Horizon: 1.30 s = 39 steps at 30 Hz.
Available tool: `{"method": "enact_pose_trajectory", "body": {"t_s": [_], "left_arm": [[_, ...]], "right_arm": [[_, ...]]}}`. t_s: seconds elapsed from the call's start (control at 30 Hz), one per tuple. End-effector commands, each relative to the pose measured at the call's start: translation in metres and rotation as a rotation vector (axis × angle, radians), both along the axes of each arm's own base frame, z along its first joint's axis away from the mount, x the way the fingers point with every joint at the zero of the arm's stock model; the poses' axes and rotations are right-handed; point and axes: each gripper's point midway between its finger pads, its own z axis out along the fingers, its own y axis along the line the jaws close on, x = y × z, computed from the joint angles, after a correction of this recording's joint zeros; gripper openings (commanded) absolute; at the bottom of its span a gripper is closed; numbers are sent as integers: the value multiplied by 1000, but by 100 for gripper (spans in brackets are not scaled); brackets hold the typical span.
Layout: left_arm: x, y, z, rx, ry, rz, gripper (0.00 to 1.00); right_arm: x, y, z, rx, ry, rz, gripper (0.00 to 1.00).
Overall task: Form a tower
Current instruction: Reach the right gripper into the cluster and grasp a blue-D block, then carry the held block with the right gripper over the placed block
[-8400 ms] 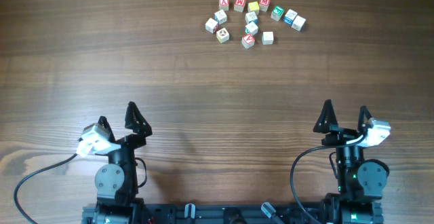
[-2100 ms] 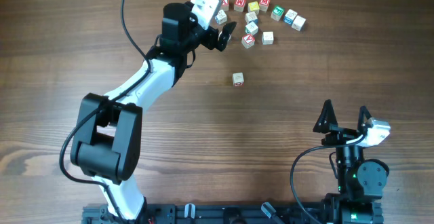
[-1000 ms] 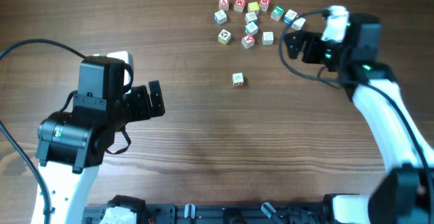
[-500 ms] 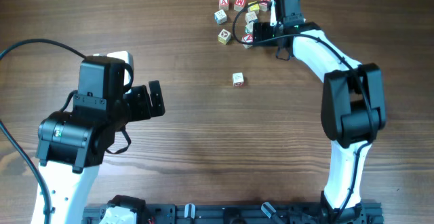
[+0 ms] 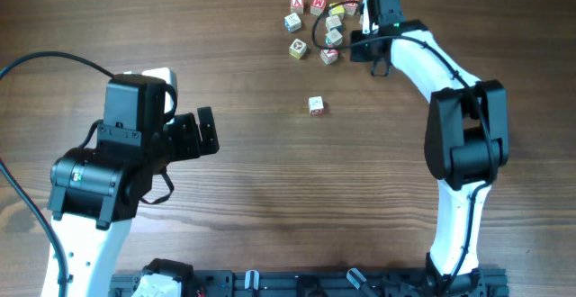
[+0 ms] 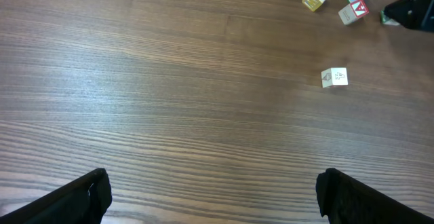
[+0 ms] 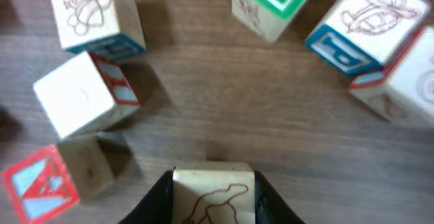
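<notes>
I need to lift my right gripper back over the lone pale cube (image 5: 316,103) next, then lower it and let go, because that cube is farther back and to its left in the overhead view.
No stacked tower shows in any view. A lone pale cube with red print (image 5: 315,105) stands by itself mid-table, also seen in the left wrist view (image 6: 334,77). My right gripper (image 5: 359,49) is down at the right side of the cluster of letter cubes (image 5: 326,22). In the right wrist view it (image 7: 213,182) is shut on a pale cube with a red animal outline (image 7: 213,200), one finger on each side. My left gripper (image 5: 203,135) hangs wide open above bare wood at the left (image 6: 213,187), holding nothing.
Loose cubes crowd round the held one: a green-lettered cube (image 7: 271,0), a blue-sided one (image 7: 359,27), a white one with red sides (image 7: 81,95) and a red-faced one (image 7: 47,180). The table (image 5: 270,216) is brown wood.
My right arm swung in over the cube cluster from the right, came down and shut its jaws on the pale cube. The left arm has drawn back to the left.
</notes>
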Motion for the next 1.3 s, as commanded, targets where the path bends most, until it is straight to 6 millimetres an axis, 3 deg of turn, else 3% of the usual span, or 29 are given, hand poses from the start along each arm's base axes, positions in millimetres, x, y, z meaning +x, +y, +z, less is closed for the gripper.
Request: {"method": "enact_pose_trajectory", "body": {"t_s": [0.0, 0.13, 0.23, 0.33, 0.4, 0.47, 0.5, 0.57, 0.6, 0.73, 0.83, 0.97, 1.27], "left_arm": [[0, 2, -2, 7, 4, 15, 100], [0, 2, -2, 7, 4, 15, 100], [0, 2, -2, 7, 4, 15, 100], [0, 2, -2, 7, 4, 15, 100], [0, 2, -2, 8, 4, 15, 100], [0, 2, -2, 7, 4, 15, 100], [0, 2, -2, 7, 4, 15, 100], [0, 2, -2, 8, 4, 15, 100], [0, 2, -2, 7, 4, 15, 100], [0, 2, -2, 7, 4, 15, 100], [0, 2, -2, 7, 4, 15, 100], [0, 2, -2, 7, 4, 15, 100], [0, 2, -2, 8, 4, 15, 100]], "right_arm": [[-1, 10, 70, 12, -59, 11, 6], [-41, 43, 103, 4, -12, 90, 6], [-76, 70, 99, -3, 84, 122, 5], [-100, 79, 88, -6, 167, 100, 4], [-116, 81, 95, 1, 205, 99, 4], [-133, 77, 128, 14, 184, 94, 5], [-146, 73, 163, 35, 130, 95, 5], [-158, 69, 191, 87, 48, 70, 5], [-158, 70, 188, 96, 22, 76, 5], [-147, 85, 126, 135, 36, 102, 4], [-134, 97, 101, 89, 20, 158, 4], [-127, 100, 58, 39, 78, 150, 4], [-115, 115, 20, -4, 73, 215, 4]]}}
